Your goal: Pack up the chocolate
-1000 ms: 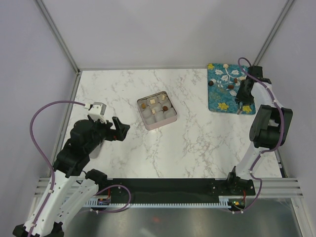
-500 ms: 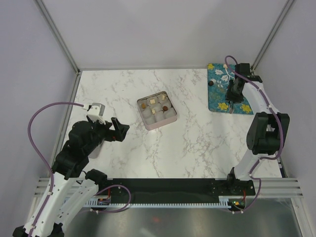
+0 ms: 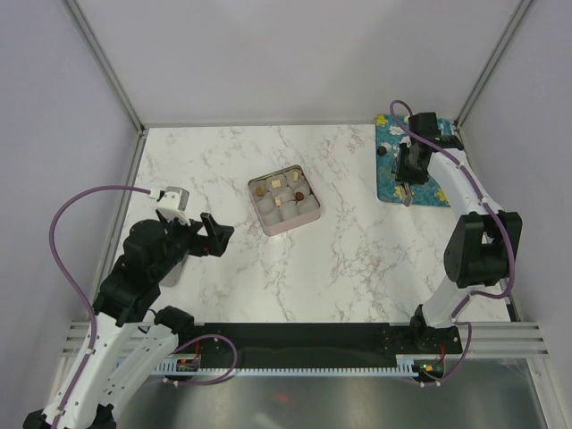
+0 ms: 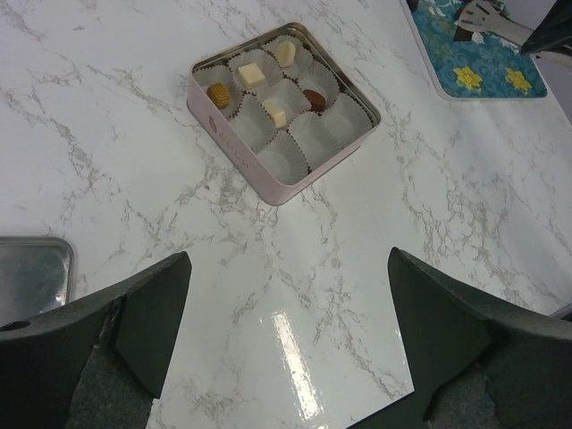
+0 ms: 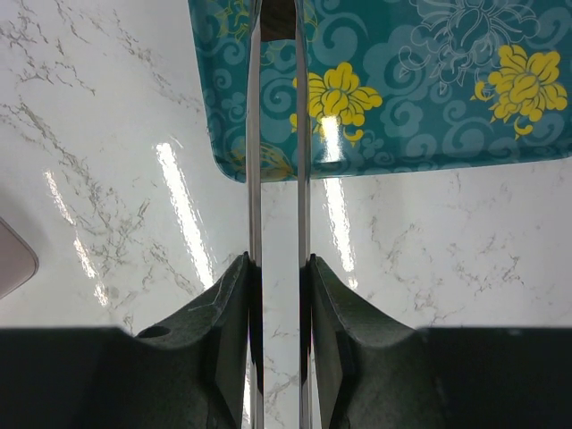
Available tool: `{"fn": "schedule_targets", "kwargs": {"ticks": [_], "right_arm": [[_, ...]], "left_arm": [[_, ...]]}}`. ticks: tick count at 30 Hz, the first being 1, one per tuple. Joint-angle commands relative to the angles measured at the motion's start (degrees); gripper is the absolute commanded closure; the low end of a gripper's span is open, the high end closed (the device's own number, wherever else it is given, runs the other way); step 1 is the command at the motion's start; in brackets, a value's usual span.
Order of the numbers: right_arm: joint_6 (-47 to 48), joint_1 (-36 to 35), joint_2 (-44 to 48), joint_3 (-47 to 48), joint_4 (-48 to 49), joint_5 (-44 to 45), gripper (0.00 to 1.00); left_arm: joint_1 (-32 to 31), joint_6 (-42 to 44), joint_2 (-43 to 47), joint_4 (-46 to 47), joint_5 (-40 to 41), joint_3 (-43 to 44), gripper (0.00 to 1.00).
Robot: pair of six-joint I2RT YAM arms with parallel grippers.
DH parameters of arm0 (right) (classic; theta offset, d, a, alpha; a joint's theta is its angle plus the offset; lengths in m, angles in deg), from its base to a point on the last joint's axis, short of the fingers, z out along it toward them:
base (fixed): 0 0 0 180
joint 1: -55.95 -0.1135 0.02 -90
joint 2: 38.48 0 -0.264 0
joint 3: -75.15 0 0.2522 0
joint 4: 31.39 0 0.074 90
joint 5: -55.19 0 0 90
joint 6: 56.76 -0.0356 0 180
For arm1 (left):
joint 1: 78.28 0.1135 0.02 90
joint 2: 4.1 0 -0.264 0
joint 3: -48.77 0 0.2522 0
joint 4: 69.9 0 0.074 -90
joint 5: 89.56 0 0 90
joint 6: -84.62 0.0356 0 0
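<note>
I need to carry the tongs to the left in the top view with my right gripper, over the cup just nearer than the caramel piece (image 3: 265, 206), and let the dark chocolate go there, because that cup is empty.
The pink tin (image 3: 284, 201) of white paper cups holds several chocolate pieces (image 4: 252, 74), cream, caramel and dark brown. More chocolate (image 3: 382, 150) lies on the teal flowered tray (image 3: 427, 189) at the back right. My right gripper (image 5: 278, 261) hangs over that tray's near left corner, shut on the thin metal tongs (image 5: 254, 134). The tongs' arms are squeezed close together, and a dark brown piece (image 5: 277, 16) shows between them at the top edge. My left gripper (image 4: 288, 268) hovers wide open over bare marble, nearer than the tin and left of it, holding nothing.
A metal lid (image 4: 31, 273) lies flat at the left, beside my left arm. The teal tray (image 5: 429, 98) reaches almost to the right wall. Marble table (image 3: 349, 250) stretches between tin and tray.
My right arm has swung left and farther back over the tray with the tongs, and its fingers have squeezed them narrower. The left arm has not moved.
</note>
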Motion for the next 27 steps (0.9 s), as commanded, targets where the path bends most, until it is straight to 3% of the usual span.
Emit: {"fn": "schedule_targets", "kwargs": {"ticks": [1, 9, 20, 27], "right_arm": [[0.6, -0.1, 3.5, 0.2, 0.0, 0.6, 0.64], [-0.5, -4.3, 4.3, 2.5, -0.6, -0.5, 0.64], [-7.1, -23.4, 4.3, 9.5, -1.1, 0.6, 0.66], [-10.1, -36.6, -0.4, 13.5, 0.2, 1.2, 0.67]], "left_arm": [[-0.2, 1.4, -0.1, 0.6, 0.1, 0.3, 0.00], [-0.2, 1.3, -0.3, 0.6, 0.5, 0.3, 0.00], [-0.2, 1.3, 0.6, 0.5, 1.4, 0.2, 0.00], [-0.2, 1.2, 0.7, 0.6, 1.7, 0.4, 0.00]]}}
